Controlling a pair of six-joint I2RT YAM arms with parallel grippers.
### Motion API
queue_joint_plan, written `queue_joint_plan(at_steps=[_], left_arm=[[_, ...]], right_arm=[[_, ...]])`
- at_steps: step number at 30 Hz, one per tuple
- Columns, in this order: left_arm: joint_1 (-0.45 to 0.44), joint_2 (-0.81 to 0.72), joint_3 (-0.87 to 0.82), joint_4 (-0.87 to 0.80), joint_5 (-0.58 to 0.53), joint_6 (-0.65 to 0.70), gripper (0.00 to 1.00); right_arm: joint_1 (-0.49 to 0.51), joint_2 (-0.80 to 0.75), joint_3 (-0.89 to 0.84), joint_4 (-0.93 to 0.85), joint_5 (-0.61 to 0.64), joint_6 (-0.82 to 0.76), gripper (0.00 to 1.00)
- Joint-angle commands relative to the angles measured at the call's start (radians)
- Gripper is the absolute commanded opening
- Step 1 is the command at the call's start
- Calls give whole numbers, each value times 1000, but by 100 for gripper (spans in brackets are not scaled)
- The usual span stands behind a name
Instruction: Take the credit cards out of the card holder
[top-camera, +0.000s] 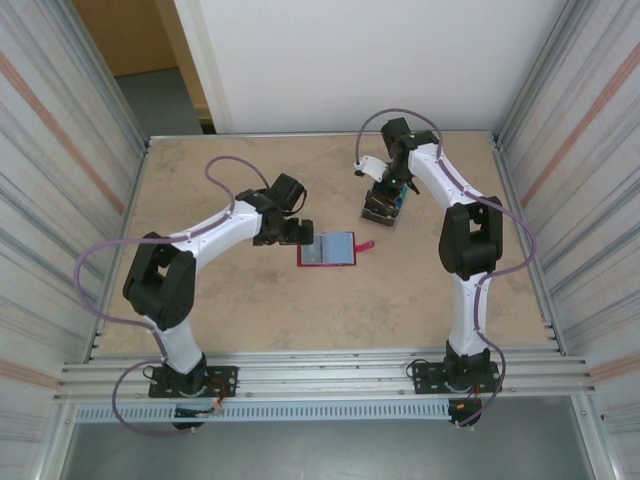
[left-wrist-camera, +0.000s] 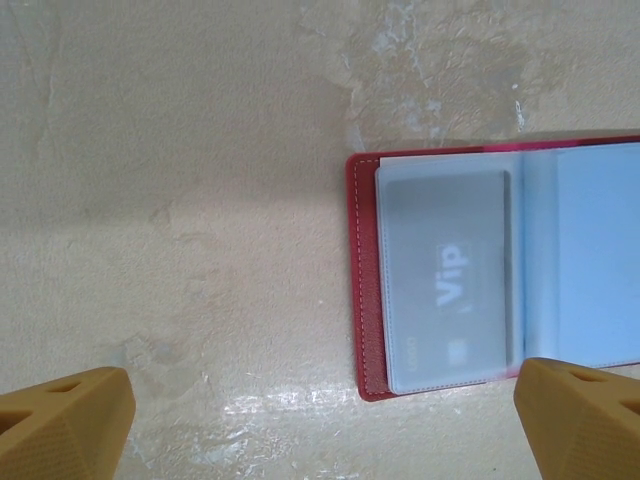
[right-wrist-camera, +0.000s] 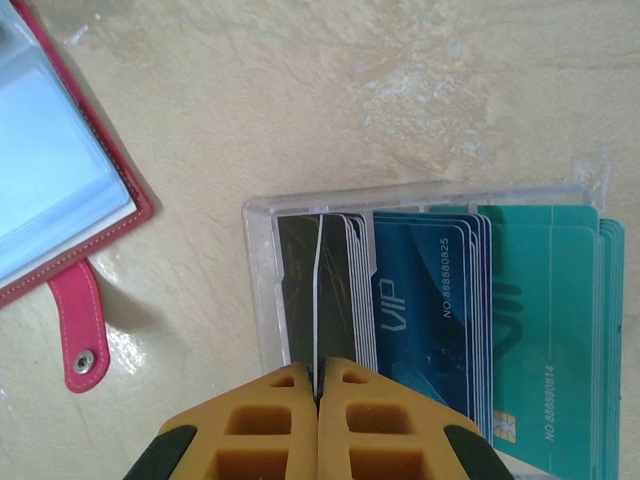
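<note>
The credit card is already lined up with the cards of the dark stack in the clear tray (right-wrist-camera: 258, 290), so next I will lower my right gripper to that stack and then release the card.
The red card holder (top-camera: 328, 249) lies open on the table, its strap (top-camera: 365, 245) pointing right. In the left wrist view its red edge (left-wrist-camera: 364, 300) frames a pale pocket with a grey "Vip" credit card (left-wrist-camera: 450, 280) inside. My left gripper (top-camera: 291, 232) hovers just left of the holder, open wide with bare table between its orange fingers (left-wrist-camera: 320, 430). My right gripper (right-wrist-camera: 318, 372) is shut on a thin credit card (right-wrist-camera: 318, 290) seen edge-on, held upright over the dark stack in a clear tray (right-wrist-camera: 258, 290).
The clear tray (top-camera: 383, 210) at the back right holds stacks of dark (right-wrist-camera: 345, 290), blue (right-wrist-camera: 425, 310) and teal cards (right-wrist-camera: 545, 320). The holder's corner (right-wrist-camera: 60, 190) and strap (right-wrist-camera: 78, 325) lie left of the tray. Striped curtains close in the table's sides.
</note>
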Motion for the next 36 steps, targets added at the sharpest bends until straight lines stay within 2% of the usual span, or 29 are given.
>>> queue_joint_plan(at_steps=[1,24,25,26,31,33,36], left_arm=[[10,-50,-17,-35,-23,2,98],[33,-59,-13,-46,-35,2,98],[33,-60,-13,-46,-33,3,98],[33,-60,-12,-46,-32,2,98],[35,-66,-13,-43,-32,5,99],[38,-71,-16,-41,-32,7,99],[44,-81,-24,-38,-32,8,99]], right_arm=[[-11,20,11,-38,1,-31,0],[-22,88,-5,-14,-37,-20,0],[-19,89,-3,-13,-39,-17,1],[-16,90,0,-11,-39,-15,8],[-7,93,35,-27,-8,20,26],[-7,77,45,-26,14,39,30],[-7,37,53,-17,39,74,32]])
